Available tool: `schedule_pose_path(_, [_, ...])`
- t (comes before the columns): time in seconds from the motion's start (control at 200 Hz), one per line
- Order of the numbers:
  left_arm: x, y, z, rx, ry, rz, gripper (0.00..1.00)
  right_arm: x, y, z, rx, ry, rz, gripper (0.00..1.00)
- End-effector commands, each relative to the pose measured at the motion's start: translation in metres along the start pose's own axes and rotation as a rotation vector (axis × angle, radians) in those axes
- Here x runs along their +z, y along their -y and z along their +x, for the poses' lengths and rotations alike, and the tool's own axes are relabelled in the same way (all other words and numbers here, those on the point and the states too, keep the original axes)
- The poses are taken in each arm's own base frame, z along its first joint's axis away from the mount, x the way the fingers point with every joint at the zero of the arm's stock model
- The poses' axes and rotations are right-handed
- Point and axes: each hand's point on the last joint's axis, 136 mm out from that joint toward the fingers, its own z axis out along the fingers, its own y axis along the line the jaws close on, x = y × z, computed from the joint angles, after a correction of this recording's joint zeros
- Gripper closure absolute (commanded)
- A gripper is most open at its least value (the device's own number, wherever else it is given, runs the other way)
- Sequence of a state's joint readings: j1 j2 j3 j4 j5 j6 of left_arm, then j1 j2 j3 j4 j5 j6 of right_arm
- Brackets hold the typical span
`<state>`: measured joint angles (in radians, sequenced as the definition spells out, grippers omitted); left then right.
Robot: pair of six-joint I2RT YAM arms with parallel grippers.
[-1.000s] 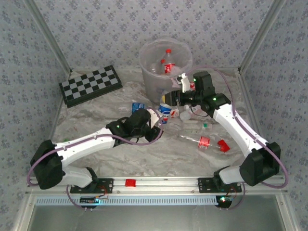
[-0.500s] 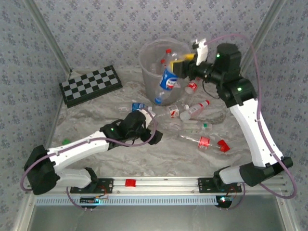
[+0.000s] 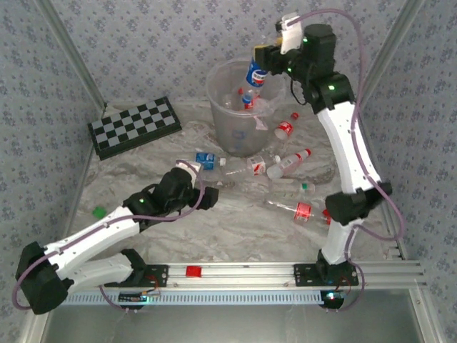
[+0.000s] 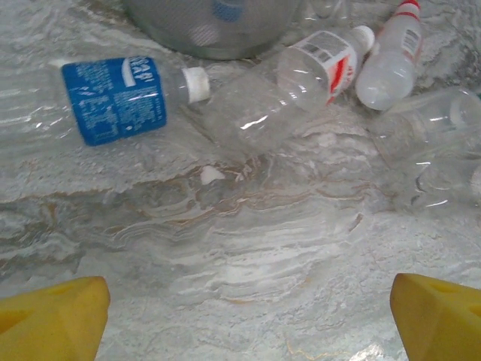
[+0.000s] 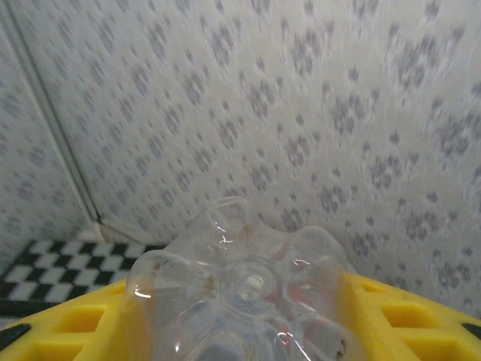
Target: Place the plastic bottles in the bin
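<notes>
The neck of the blue-labelled bottle already hangs over the opening of the bin, so next I will lower the blue-labelled bottle into that opening with my right gripper and let go of it inside.
High at the back, my right gripper (image 3: 263,58) is shut on a blue-labelled plastic bottle (image 3: 255,74), which hangs neck down above the rim of the bin (image 3: 227,123). In the right wrist view the bottle's clear base (image 5: 242,289) sits between the yellow fingers (image 5: 69,325). A red-capped bottle (image 3: 247,98) lies inside the bin. My left gripper (image 3: 205,194) stands open low over the table, nothing between its fingers (image 4: 52,323). Ahead of it lie a blue-labelled bottle (image 4: 113,98), a clear red-labelled bottle (image 4: 289,90) and a whitish bottle (image 4: 387,56).
More bottles lie right of the bin (image 3: 285,129) and toward the front right (image 3: 300,211). A chessboard (image 3: 134,126) sits at the back left. A loose green piece (image 3: 98,211) and a red piece (image 3: 332,216) lie on the crinkled table cover.
My right arm has lifted the blue-labelled bottle from the table up above the bin. My left gripper has opened and pulled back to the left.
</notes>
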<state>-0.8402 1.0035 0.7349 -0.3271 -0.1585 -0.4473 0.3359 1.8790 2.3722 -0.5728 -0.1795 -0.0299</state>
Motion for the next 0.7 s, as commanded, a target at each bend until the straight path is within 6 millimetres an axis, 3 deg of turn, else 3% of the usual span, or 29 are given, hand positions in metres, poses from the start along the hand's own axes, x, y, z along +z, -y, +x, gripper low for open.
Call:
schedule_pose_path(0.0, [0.001, -0.011, 0.011, -0.05, -0.025, -0.031, 0.05, 0.01, 0.01, 0.024, -0.046, -0.112, 0.042, 0.67])
schedule_pose_path(0.36, [0.005, -0.013, 0.011, -0.061, -0.036, -0.029, 0.06, 0.05, 0.013, 0.13, 0.021, -0.416, -0.006, 0.67])
schedule_pose_path(0.695, [0.013, -0.011, 0.007, -0.069, -0.048, -0.023, 0.06, 0.074, 0.01, 0.198, 0.096, -0.562, -0.034, 0.67])
